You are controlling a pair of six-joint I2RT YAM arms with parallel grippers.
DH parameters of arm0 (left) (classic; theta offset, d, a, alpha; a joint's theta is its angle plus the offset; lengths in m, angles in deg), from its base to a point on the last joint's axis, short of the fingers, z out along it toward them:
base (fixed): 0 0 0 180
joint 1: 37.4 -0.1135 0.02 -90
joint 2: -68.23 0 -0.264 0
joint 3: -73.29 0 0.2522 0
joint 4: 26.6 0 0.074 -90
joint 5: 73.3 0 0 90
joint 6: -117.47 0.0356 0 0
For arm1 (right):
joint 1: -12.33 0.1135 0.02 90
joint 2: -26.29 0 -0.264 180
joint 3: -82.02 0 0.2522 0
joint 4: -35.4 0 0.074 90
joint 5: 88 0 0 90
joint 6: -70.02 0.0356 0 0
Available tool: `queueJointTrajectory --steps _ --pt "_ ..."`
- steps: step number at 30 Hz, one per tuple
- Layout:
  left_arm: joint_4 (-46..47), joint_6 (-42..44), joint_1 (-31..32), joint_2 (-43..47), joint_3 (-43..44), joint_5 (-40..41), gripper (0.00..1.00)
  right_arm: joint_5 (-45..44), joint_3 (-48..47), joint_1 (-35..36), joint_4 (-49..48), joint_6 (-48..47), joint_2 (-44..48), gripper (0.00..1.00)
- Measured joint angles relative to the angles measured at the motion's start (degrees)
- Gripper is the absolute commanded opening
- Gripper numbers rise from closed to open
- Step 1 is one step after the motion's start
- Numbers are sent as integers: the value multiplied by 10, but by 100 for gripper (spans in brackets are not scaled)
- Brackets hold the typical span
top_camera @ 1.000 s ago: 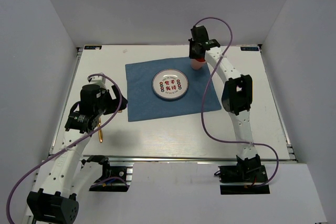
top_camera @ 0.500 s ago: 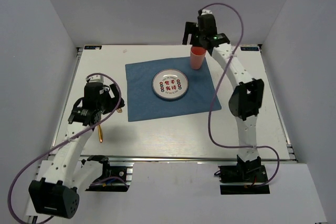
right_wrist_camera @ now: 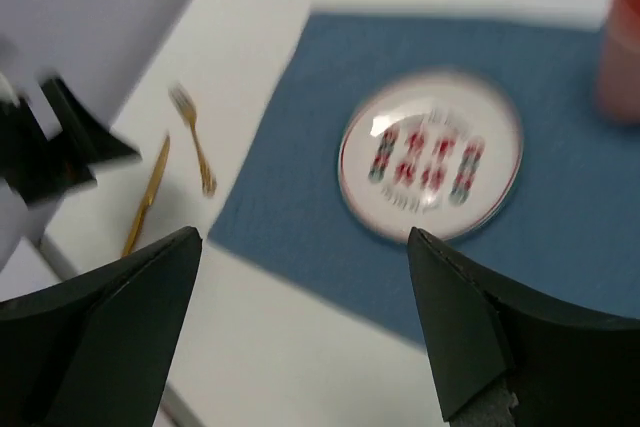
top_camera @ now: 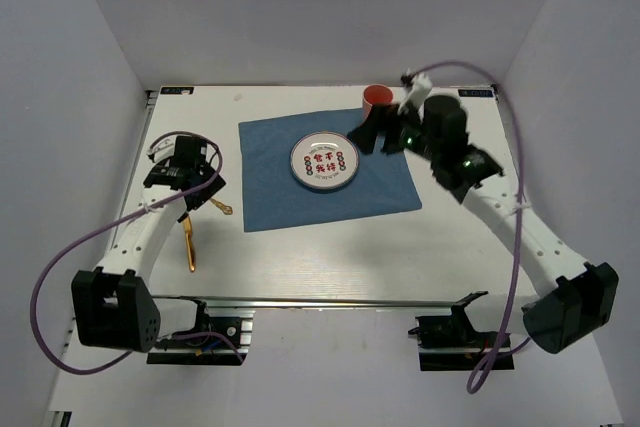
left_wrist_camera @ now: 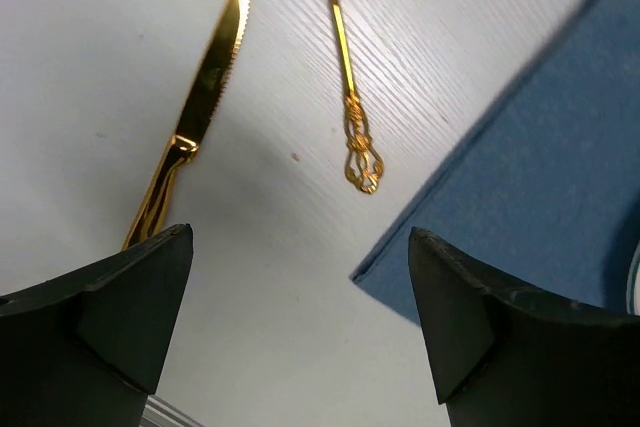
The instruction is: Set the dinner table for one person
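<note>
The gold knife's handle (left_wrist_camera: 155, 202) is lying clear of the fork (left_wrist_camera: 351, 87) on the tabletop. My left gripper should next go down and move back toward the bar, with its fingers on both sides of the knife's handle.
A white plate (top_camera: 325, 162) with red markings lies on the blue cloth (top_camera: 290, 197) on the dinner table (top_camera: 330, 257). A red cup (top_camera: 377, 98) stands upright at the cloth's back right corner. My right gripper (top_camera: 379, 138) hovers open just in front of the cup and holds nothing. Its wrist view, blurred, shows the plate (right_wrist_camera: 430, 157) and the cup (right_wrist_camera: 622, 47) beyond the right gripper (right_wrist_camera: 305, 332). A gold knife (left_wrist_camera: 205, 97) and gold fork (left_wrist_camera: 351, 87) lie on bare table left of the cloth. My left gripper (left_wrist_camera: 300, 332) hangs open above them, empty.
The knife (top_camera: 189, 247) and fork (top_camera: 222, 207) lie between the cloth's left edge and the left arm. My left gripper (top_camera: 188, 185) is above the fork's far end. Grey walls enclose the table on three sides. A metal rail runs along the near edge.
My right gripper opened and let go of the red cup, then pulled back toward the near right. The cup stays upright on the cloth. The left arm shifted slightly left.
</note>
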Motion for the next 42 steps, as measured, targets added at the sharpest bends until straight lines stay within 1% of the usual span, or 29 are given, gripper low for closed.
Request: queueJointTrajectory --steps 4,6,8,11,16,20,24,27,29,30,32,34,38,41,42 --pt "-9 -44 -35 -37 7 29 98 31 212 45 -47 55 23 89" --pt "-5 -51 -58 -55 4 34 98 42 287 66 -58 79 34 89" --pt "12 -50 -84 -74 -11 33 98 56 327 87 -65 95 38 89" --pt "36 -30 -112 -101 -34 16 98 75 331 107 -101 104 37 89" --pt "50 -19 -120 -141 -32 -10 98 99 331 123 -149 105 33 89" --pt "83 -28 -125 -115 -91 -30 93 109 330 129 -156 103 25 89" --pt "100 -43 -125 -82 -165 -47 91 112 329 130 -155 96 23 89" --pt "117 -50 -125 -52 -198 -45 89 111 329 130 -155 90 24 89" --pt "129 -53 -125 -37 -211 -42 84 110 329 130 -155 90 27 89" --pt "131 -54 -125 -33 -214 -41 79 110 329 130 -155 90 30 89" --pt "134 -55 -128 -31 -216 -38 76 108 329 130 -155 89 36 89" --pt "137 -56 -130 -31 -217 -36 70 104 329 130 -155 89 42 89" --pt "143 -57 -132 -34 -218 -35 67 100 329 130 -154 89 52 89" --pt "145 -56 -133 -44 -213 -30 56 96 329 130 -151 89 57 89" --pt "146 -55 -133 -49 -210 -29 51 91 329 130 -151 89 59 89"
